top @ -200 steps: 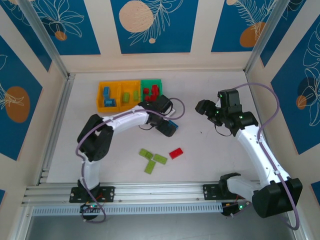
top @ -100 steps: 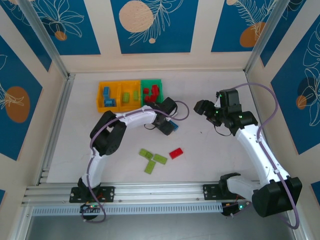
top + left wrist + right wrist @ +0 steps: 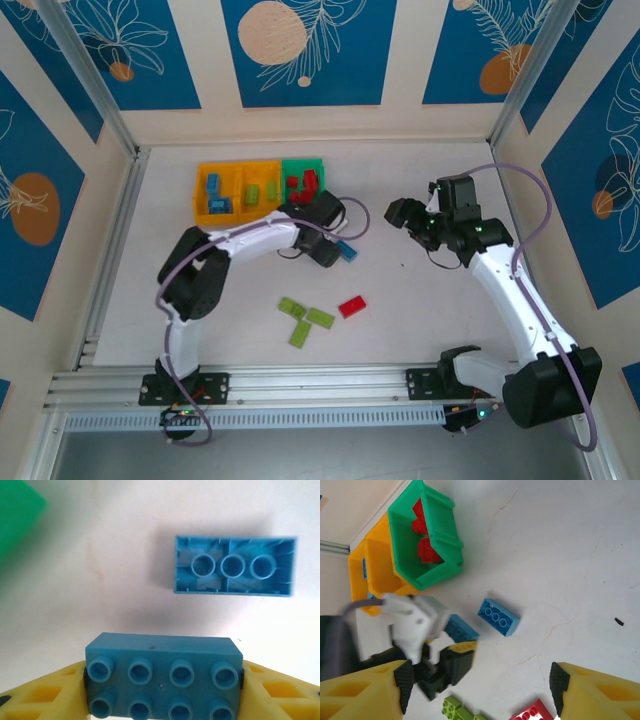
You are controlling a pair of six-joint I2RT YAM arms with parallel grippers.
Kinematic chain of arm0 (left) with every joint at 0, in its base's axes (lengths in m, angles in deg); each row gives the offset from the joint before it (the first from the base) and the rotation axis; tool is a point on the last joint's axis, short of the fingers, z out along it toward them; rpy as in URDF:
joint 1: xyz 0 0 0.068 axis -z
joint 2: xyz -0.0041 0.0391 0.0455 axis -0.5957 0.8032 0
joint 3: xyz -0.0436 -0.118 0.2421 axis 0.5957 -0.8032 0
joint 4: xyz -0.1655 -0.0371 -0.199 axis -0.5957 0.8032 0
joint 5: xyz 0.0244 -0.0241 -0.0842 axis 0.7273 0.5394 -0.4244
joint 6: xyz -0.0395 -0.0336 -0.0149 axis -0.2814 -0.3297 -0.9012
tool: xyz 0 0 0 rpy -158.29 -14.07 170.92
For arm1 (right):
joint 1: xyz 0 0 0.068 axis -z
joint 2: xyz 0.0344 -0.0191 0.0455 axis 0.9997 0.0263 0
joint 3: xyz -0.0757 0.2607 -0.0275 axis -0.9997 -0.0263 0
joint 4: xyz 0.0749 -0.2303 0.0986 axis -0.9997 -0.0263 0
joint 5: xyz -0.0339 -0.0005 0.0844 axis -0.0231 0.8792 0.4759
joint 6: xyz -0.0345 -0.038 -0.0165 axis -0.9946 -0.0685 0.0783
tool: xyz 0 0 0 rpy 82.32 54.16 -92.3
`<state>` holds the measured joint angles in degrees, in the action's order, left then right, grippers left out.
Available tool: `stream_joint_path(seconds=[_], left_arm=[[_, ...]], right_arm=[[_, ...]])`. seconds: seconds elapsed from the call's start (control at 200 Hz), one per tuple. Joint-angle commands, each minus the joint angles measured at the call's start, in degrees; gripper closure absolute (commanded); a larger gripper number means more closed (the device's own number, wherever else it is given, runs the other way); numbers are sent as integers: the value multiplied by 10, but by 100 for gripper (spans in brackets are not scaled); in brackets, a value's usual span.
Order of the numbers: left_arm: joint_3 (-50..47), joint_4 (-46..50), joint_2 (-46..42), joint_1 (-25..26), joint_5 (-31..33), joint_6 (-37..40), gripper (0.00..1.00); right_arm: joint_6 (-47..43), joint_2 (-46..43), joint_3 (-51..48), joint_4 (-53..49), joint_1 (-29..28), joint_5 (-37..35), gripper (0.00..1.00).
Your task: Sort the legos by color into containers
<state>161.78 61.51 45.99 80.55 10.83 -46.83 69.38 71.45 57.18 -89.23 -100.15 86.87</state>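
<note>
The left gripper lifts, swings over the lime bricks' bin and releases my brick next, since the bin of matching blue bricks stands past the lime one.
My left gripper (image 3: pixel 162 680) is shut on a blue brick (image 3: pixel 160 652), studs facing the camera, held just above the table. A second blue brick (image 3: pixel 233 566) lies upside down on the table just beyond it. From above, the left gripper (image 3: pixel 333 252) is below the green bin (image 3: pixel 304 163). Two orange-yellow bins (image 3: pixel 202 190) (image 3: pixel 262 167) stand left of the green one, holding blue and lime bricks; red bricks lie in the green bin. My right gripper (image 3: pixel 400 213) hangs open and empty to the right, above the table (image 3: pixel 480 685).
Three lime bricks (image 3: pixel 291 307) (image 3: pixel 320 318) (image 3: pixel 300 334) and a red brick (image 3: pixel 351 307) lie loose near the table's front middle. In the right wrist view the green bin (image 3: pixel 445 555) is at upper left and the upturned blue brick (image 3: pixel 498 617) is at centre.
The left gripper's jaws have closed onto the blue brick. The left arm's elbow swung in and back out. The right gripper drifted slightly to the left.
</note>
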Motion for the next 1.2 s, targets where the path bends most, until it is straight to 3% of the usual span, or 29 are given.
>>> stream_joint_path(seconds=[0.0,0.15,0.285,0.53,0.645,0.875,1.195], left_arm=[[11,-7,-82,-51,-12,-14,45],[51,1,-93,-169,-30,-35,45],[114,14,-49,-286,-38,-92,45],[230,66,68,-387,-6,-167,45],[241,65,87,-404,-38,-183,42],[225,62,69,-404,-39,-177,32],[135,25,-52,-401,-89,-183,25]], right_arm=[[6,16,12,-3,-4,21,25],[15,33,10,7,-10,29,25],[20,45,16,5,-15,25,25],[19,47,18,-2,-20,22,25],[21,46,19,-2,-23,20,25],[16,55,27,-4,-30,22,25],[8,57,24,3,-43,22,25]])
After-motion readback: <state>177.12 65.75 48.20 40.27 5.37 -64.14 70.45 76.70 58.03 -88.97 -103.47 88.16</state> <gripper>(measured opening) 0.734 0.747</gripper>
